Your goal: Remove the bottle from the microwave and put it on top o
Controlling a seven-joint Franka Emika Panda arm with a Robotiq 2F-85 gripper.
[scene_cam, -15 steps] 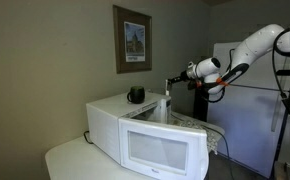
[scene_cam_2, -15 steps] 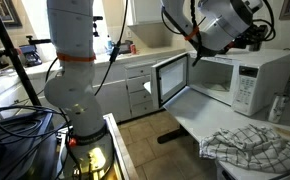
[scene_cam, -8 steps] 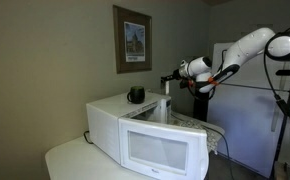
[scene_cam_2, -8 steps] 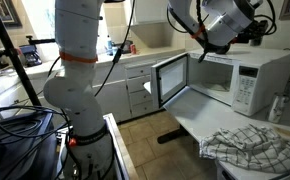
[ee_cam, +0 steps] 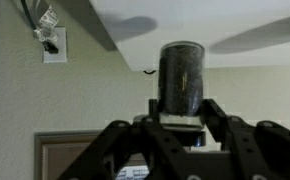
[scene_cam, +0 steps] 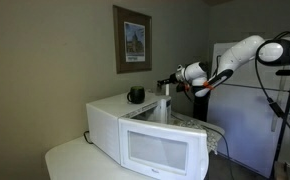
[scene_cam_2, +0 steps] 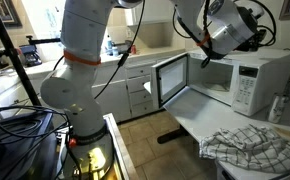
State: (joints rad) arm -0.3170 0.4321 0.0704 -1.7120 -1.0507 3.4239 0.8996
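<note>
The bottle comes down slightly onto the microwave's top next, then my gripper opens, since the bottle's shadow is still apart from its base.
The white microwave (scene_cam: 110,125) stands on a pale table; in an exterior view (scene_cam_2: 255,75) its door (scene_cam_2: 171,80) hangs open. My gripper (scene_cam: 167,84) reaches over the microwave's far top edge and is shut on the narrow top of the dark-filled jar (scene_cam: 166,103), which hangs upright with its base at about the microwave's top. In the wrist view the jar (ee_cam: 181,75) shows dark between my fingers (ee_cam: 181,122). A squat black cup (scene_cam: 136,95) stands on the microwave top, left of the jar.
A tall white fridge (scene_cam: 247,100) stands behind the arm. A checked cloth (scene_cam_2: 250,145) lies on the table by the microwave. A framed picture (scene_cam: 133,40) hangs on the wall. Cabinets and a counter (scene_cam_2: 135,80) lie beyond the robot's base.
The gripper has shifted slightly left over the microwave top and the arm's elbow has dropped. The jar stays between the fingers.
</note>
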